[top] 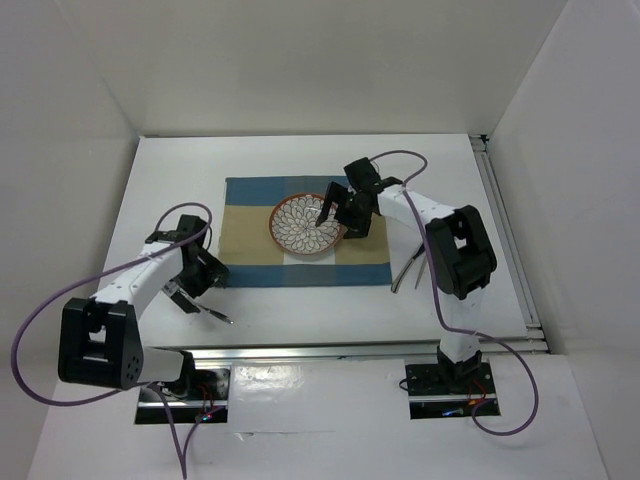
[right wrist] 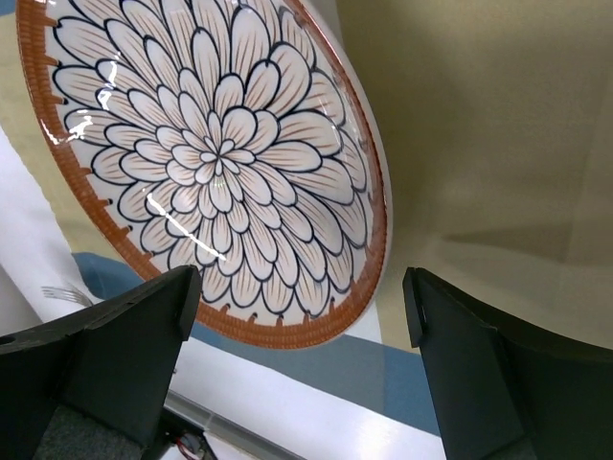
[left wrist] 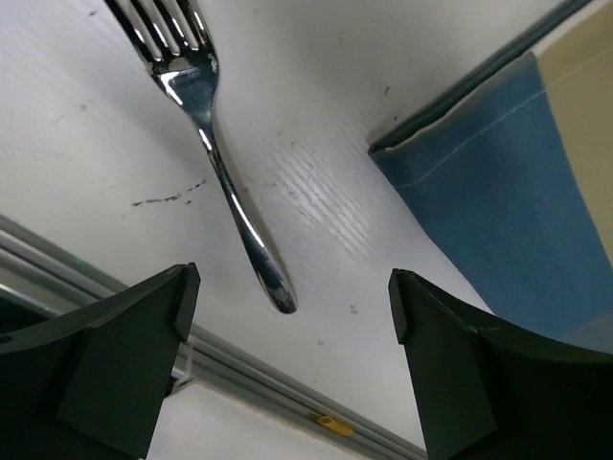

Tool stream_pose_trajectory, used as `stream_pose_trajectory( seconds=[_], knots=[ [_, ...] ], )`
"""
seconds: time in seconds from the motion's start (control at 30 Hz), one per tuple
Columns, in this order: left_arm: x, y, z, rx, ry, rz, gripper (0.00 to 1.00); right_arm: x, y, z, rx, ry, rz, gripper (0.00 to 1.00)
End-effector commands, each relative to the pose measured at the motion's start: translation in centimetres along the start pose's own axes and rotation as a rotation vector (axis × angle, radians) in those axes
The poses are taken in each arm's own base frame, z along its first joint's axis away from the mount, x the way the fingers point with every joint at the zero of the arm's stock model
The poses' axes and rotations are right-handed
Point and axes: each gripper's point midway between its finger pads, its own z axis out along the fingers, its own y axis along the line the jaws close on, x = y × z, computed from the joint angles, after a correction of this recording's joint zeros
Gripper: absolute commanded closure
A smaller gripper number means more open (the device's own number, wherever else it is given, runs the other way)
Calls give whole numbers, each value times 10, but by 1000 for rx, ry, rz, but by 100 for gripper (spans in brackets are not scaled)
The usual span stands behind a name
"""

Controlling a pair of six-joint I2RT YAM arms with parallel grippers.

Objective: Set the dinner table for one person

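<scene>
The plain end is already between my open fingers, so my left gripper will next move down onto the fork's handle near its plain end (top: 217, 315) (left wrist: 269, 275) and close there.
The white dinner table (top: 180, 180) carries a blue-and-tan checked placemat (top: 250, 215) at its middle. A plate (top: 305, 227) with a flower pattern and orange rim lies on the mat. My right gripper (top: 338, 215) hangs open and empty over the plate's right edge; the right wrist view shows the plate (right wrist: 211, 163) just beyond the open gripper (right wrist: 302, 297). A steel fork (top: 207, 310) lies on the table left of the mat's near corner. My left gripper (top: 188, 288) is open and empty just above the fork's handle (left wrist: 235, 201), as the left wrist view (left wrist: 287, 297) shows.
Thin metal utensils (top: 405, 270) lie on the table right of the mat, beside the right arm. A metal rail (top: 350, 348) runs along the near edge, close under the left gripper (left wrist: 239, 383). The mat's near left corner (left wrist: 498, 211) lies right of the fork.
</scene>
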Motion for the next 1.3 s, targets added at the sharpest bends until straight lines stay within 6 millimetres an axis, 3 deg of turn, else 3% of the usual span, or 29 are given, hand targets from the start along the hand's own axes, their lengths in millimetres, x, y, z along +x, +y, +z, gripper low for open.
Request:
stream_pose_trajectory(
  seconds=[0.0,0.3,0.43,0.57,0.6,0.63,0.77,0.9,1.0,1.03,1.1,1.13,1.2,1.27],
  knots=[
    [9,0,19,-1,60,-30,0,-16,10,-36,4,-87,-58,0],
    [4,6,48,-64,57,-101,0,-4,-18,-70,73,-84,-56,0],
    [2,14,62,-101,66,-139,12,3,-29,-92,110,-111,-75,0],
    [3,26,73,-143,103,-176,35,2,-55,-113,163,-126,-25,0],
    [2,32,74,-153,109,-184,44,1,-62,-117,170,-133,-9,0],
    [2,32,74,-153,109,-184,63,1,-58,-128,156,-151,-22,0],
    [-9,46,61,-158,75,-193,100,-6,-67,-148,161,-194,-3,0],
    [-34,44,39,-136,-6,-129,100,-5,-69,-157,162,-201,-5,0],
    [-58,31,18,-135,-81,6,100,-8,-74,-164,173,-206,4,0],
    [-67,11,5,-93,-130,75,100,-11,-78,-165,178,-211,7,0],
    [-71,-3,1,-93,-137,208,100,-14,-82,-167,184,-216,8,0],
    [-74,-28,-11,-46,-170,274,100,-16,-85,-168,187,-220,15,0],
    [-70,-43,-20,-50,-169,354,100,-16,-86,-167,194,-210,7,0],
    [-68,-76,-30,-6,-194,451,100,-18,-88,-168,198,-215,16,0]
  ],
)
